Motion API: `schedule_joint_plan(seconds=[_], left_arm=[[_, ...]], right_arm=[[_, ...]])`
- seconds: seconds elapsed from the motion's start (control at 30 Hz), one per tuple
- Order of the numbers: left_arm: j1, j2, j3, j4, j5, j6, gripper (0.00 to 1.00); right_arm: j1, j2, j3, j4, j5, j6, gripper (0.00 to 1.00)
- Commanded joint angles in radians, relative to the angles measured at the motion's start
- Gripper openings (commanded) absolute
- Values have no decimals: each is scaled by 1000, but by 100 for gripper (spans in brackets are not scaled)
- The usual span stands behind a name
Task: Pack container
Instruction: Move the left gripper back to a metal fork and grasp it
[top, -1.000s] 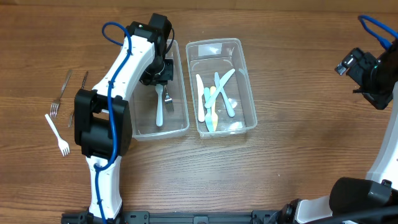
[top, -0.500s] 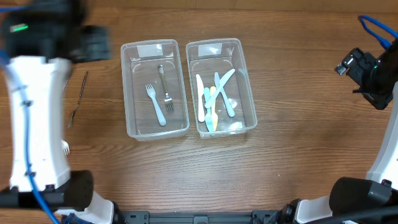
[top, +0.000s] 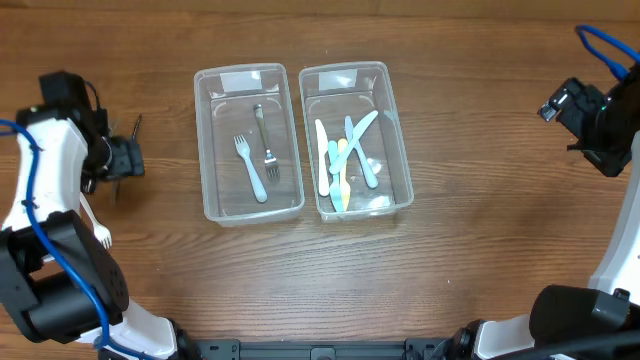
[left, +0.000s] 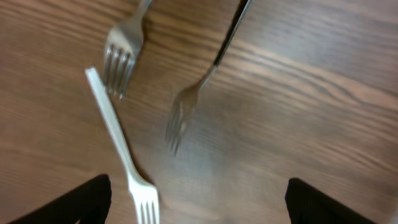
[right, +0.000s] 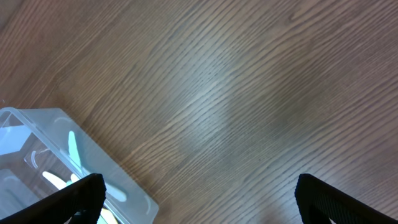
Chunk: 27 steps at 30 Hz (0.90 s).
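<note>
Next, my left gripper lowers its open fingers onto the tined head of the dark-handled fork (top: 116, 190) (left: 181, 114) and closes, as bare wood around it leaves them room.
Two clear plastic containers stand side by side mid-table. The left container (top: 201, 150) holds a light-blue plastic fork (top: 251, 168) and a metal fork (top: 264, 138). The right container (top: 404, 150) holds several pale plastic utensils (top: 343, 160). My left gripper (top: 118, 160) hangs open over loose forks on the table at the far left. In the left wrist view a metal fork (left: 122, 52), a dark-handled fork (left: 194, 99) and a white plastic fork (left: 119, 144) lie below the open left gripper (left: 199, 208). My right gripper (top: 592, 122) is open and empty at the far right.
The white plastic fork (top: 96, 226) partly shows beside the left arm. The dark-handled fork (top: 131, 137) pokes out behind the gripper. In the right wrist view the right gripper (right: 199, 205) is over bare wood, with a corner of the right container (right: 56, 155) at lower left.
My left gripper has let go of the light-blue plastic fork in the left container, opened, and swung left to above the loose forks. The right arm has not moved.
</note>
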Motion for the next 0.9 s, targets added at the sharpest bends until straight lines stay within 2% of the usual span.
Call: schedule_joint_plan(seconds=[0.0,0.2,0.53,0.7,0.77,0.83,0.87], left_arm=[[3,-9,-86,90,-34,43,89],[3,30,-143,219,-20,123,91],[3,185,-143,253,67,163,89],[3,214,-143,253,66,163,88],[3,214,-143,253,66,163,82],[3,214,-143,253,65,163,64],[4,214,-143,253,65,163,60]], right_arm=[[3,-7,2,3,5,-2,100],[3,-7,2,0,5,-2,100],[3,-7,2,-2,5,-2,100],[3,-7,2,-2,6,-2,100],[3,-7,2,-2,6,-3,100],[3,-7,2,-4,6,-3,100],[3,-7,2,-5,6,-3,100]])
